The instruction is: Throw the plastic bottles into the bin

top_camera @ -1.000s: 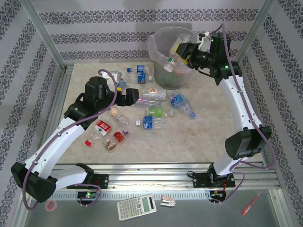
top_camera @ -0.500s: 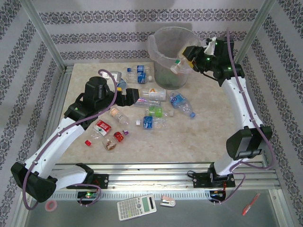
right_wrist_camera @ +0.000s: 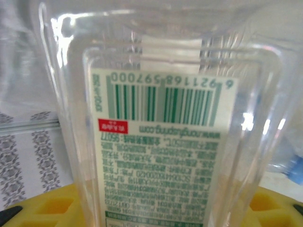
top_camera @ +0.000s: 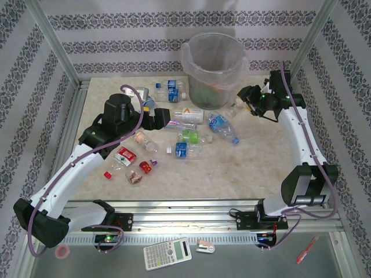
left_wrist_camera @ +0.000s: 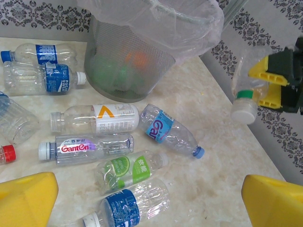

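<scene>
My right gripper holds the clear bottle low, and the bin's rim is higher than the bottle. My right gripper should next carry the bottle up and outward to the bin's opening (top_camera: 214, 52).
Several plastic bottles (top_camera: 186, 116) lie on the table in front of the bin (top_camera: 197, 63), a mesh basket lined with a clear bag (left_wrist_camera: 113, 61). My left gripper (top_camera: 168, 119) hangs open above them, its yellow fingers (left_wrist_camera: 26, 198) at the bottom corners of the left wrist view, over a green-label bottle (left_wrist_camera: 128, 170) and a blue-label one (left_wrist_camera: 123, 205). My right gripper (top_camera: 240, 106) is shut on a clear bottle (left_wrist_camera: 244, 94) with a white cap, low to the right of the bin. That bottle's green-and-white label (right_wrist_camera: 161, 142) sits close to the right wrist camera.
Metal frame posts and patterned walls close in the table. A red-capped bottle and a small pinkish item (top_camera: 134, 176) lie near the left front. A calculator (top_camera: 167, 253) and a pen (top_camera: 307, 249) rest on the shelf below the table edge.
My right arm has swung from over the bin's mouth to the right and down beside it, still gripping the bottle. The left arm has not moved.
</scene>
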